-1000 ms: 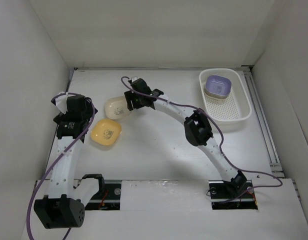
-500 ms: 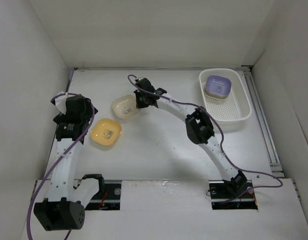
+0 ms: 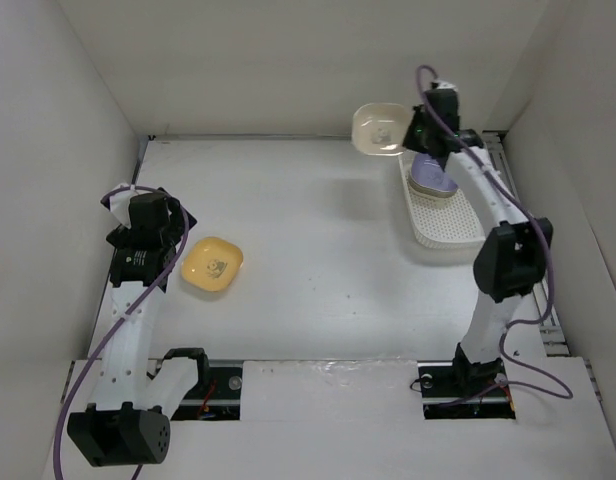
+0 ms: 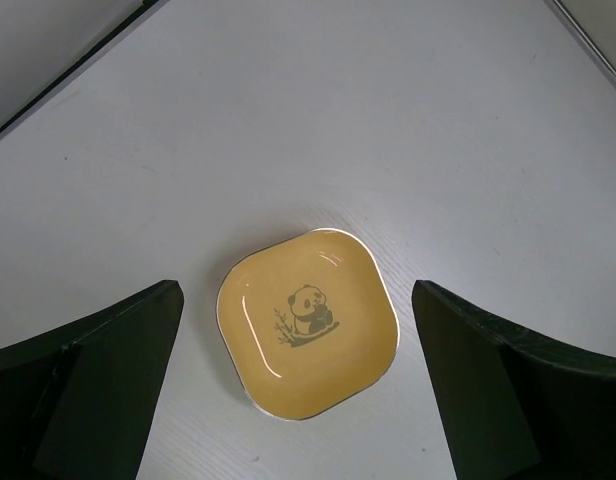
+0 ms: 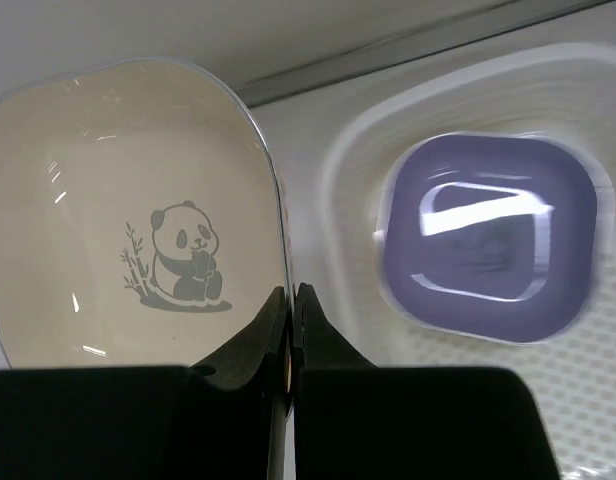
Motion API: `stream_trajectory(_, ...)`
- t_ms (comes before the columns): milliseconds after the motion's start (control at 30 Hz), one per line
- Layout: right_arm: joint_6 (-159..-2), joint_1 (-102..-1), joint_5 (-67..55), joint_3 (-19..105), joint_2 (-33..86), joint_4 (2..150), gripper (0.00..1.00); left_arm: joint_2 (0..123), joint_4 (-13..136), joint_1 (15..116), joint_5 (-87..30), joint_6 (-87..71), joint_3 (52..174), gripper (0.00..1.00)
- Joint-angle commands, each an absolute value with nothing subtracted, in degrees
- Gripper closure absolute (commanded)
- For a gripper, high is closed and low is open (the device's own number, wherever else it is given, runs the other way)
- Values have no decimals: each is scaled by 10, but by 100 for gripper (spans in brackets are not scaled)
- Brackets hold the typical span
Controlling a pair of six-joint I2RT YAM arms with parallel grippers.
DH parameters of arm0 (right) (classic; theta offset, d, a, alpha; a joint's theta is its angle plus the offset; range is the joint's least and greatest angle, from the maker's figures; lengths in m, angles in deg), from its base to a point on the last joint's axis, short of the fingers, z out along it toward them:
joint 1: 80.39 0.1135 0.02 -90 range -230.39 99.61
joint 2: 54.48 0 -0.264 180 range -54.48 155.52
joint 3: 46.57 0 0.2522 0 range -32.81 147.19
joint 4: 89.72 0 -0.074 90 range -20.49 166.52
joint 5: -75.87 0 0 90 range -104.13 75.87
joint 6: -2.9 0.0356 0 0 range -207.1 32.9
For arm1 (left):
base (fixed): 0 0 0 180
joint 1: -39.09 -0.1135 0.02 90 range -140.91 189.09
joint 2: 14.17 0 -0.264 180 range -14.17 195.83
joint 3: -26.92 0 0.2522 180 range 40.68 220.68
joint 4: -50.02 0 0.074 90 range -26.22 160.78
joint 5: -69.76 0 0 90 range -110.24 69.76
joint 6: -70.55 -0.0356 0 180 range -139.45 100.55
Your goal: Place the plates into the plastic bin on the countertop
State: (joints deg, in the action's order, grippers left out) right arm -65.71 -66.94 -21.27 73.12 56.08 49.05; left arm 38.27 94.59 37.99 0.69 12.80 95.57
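Note:
The cream plate [image 3: 378,129] hangs outside the bin. My right gripper will next take it to the right in the top view, then lower it onto the purple plate [image 3: 434,176] and let go.
My right gripper [image 3: 413,133] [image 5: 291,292] is shut on the rim of a cream plate [image 3: 378,129] [image 5: 118,210] with a panda picture, held in the air just left of the plastic bin [image 3: 466,228] [image 5: 348,170]. A purple plate [image 3: 434,176] [image 5: 488,235] lies in the bin's far end on top of another dish. A yellow-orange plate [image 3: 212,265] [image 4: 306,335] with a panda lies flat on the countertop [image 3: 318,250]. My left gripper [image 3: 153,243] [image 4: 300,390] hovers above it, open wide, its fingers on either side and apart from it.
White walls close in the countertop at the back and on both sides. A metal rail [image 3: 523,240] runs along the right edge beside the bin. Purple cables trail along both arms.
My right gripper shut on the cream plate's rim, lifted it off the countertop and swung it right to the bin's far-left corner. The left arm has not moved.

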Motion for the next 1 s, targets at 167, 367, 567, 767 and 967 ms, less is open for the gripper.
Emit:
stream_trajectory(167,-663,-835,-183,647,532,517,100,372,925,379,-10,116,957,0)
stream_trajectory(367,-649,-861,-189,610,543,538,100,372,925,379,-10,116,957,0)
stream_trajectory(567,-649,-867,-189,607,570,547,100,372,925,379,-10,116,957,0)
stream_trajectory(767,-655,-867,-211,605,550,542,33,372,925,379,-10,116,957,0)
stream_trajectory(967,-667,-845,-216,606,483,530,1,383,937,379,-10,123,957,0)
